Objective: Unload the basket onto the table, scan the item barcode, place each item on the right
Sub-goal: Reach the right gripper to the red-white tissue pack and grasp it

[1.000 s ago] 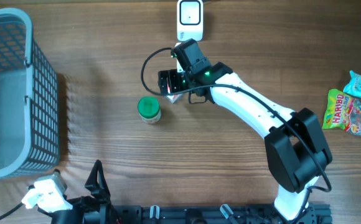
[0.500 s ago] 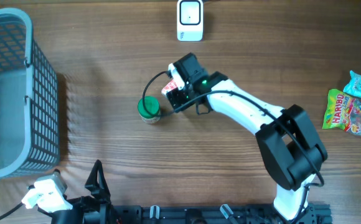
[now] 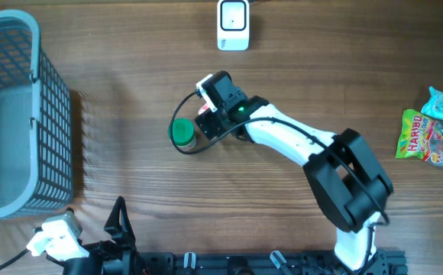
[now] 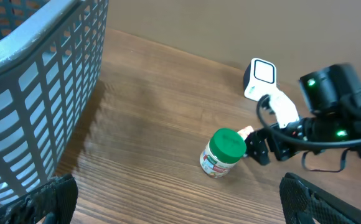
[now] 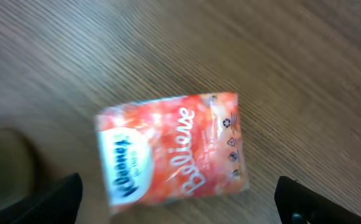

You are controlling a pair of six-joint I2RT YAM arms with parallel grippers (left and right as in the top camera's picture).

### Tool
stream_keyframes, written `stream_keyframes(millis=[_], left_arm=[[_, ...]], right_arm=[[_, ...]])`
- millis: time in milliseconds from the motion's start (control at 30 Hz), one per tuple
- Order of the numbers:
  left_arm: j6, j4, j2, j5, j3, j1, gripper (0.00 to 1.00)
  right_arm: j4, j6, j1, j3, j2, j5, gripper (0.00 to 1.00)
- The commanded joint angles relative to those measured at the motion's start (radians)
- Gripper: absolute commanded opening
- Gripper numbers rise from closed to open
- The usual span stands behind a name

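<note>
I will next shift my right gripper toward the green-lidded jar and close it on the packet's white-label end [image 3: 203, 110] [image 5: 127, 164], because that end lies on the jar's side.
An orange and white tissue packet [image 5: 174, 149] lies flat on the wooden table, blurred in the right wrist view. My right gripper [image 5: 180, 205] hovers over it, open, with both fingers well clear of the packet's sides. From overhead, the right gripper [image 3: 206, 121] is just right of a green-lidded jar [image 3: 182, 132], and only a red sliver of the packet [image 3: 204, 112] shows beneath it. The white barcode scanner [image 3: 233, 24] stands at the far edge. My left gripper [image 4: 190, 202] is open and empty at the near edge, facing the jar [image 4: 223, 152].
A grey mesh basket [image 3: 50, 99] fills the left side. Two candy bags [image 3: 431, 137] lie at the far right. The right arm's black cable [image 3: 182, 84] loops above the jar.
The right gripper has swung from just below the scanner down and left to beside the green jar. The left arm has not moved.
</note>
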State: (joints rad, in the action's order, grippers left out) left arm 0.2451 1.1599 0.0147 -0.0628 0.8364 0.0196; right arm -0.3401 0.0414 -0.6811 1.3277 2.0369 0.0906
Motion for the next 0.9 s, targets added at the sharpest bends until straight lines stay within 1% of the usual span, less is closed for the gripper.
stream_keyframes(millis=[0,67,267,400,533,633,800,867], left_arm=[[-0.002,-0.003,-0.01,-0.01,-0.005,0.006,1.0],[-0.002,-0.003,-0.01,-0.01,-0.005,0.006,1.0],[-0.002,-0.003,-0.01,-0.01,-0.005,0.006,1.0],[-0.002,-0.003,-0.01,-0.01,-0.005,0.006,1.0],[-0.002,-0.003,-0.01,-0.01,-0.004,0.006,1.0],[-0.002,-0.003,-0.01,-0.01,-0.004,0.006,1.0],[-0.002,-0.003,-0.01,-0.01,-0.005,0.006,1.0],[-0.002,-0.003,-0.01,-0.01,-0.005,0.006,1.0]], right_arm=[[0.019,0.038,0.001,-0.012,0.077,0.014,1.0],[0.02,0.028,0.0,-0.012,0.079,0.014,1.0],[0.004,-0.064,0.0,0.001,0.04,0.014,1.0],[-0.01,-0.065,-0.003,0.002,-0.018,0.027,1.0],[-0.017,0.0,-0.019,0.002,-0.06,0.08,1.0],[-0.027,0.023,-0.05,0.002,-0.06,0.155,1.0],[-0.029,0.093,-0.119,0.002,-0.052,0.201,1.0],[-0.026,0.105,-0.125,0.002,-0.04,0.205,1.0]])
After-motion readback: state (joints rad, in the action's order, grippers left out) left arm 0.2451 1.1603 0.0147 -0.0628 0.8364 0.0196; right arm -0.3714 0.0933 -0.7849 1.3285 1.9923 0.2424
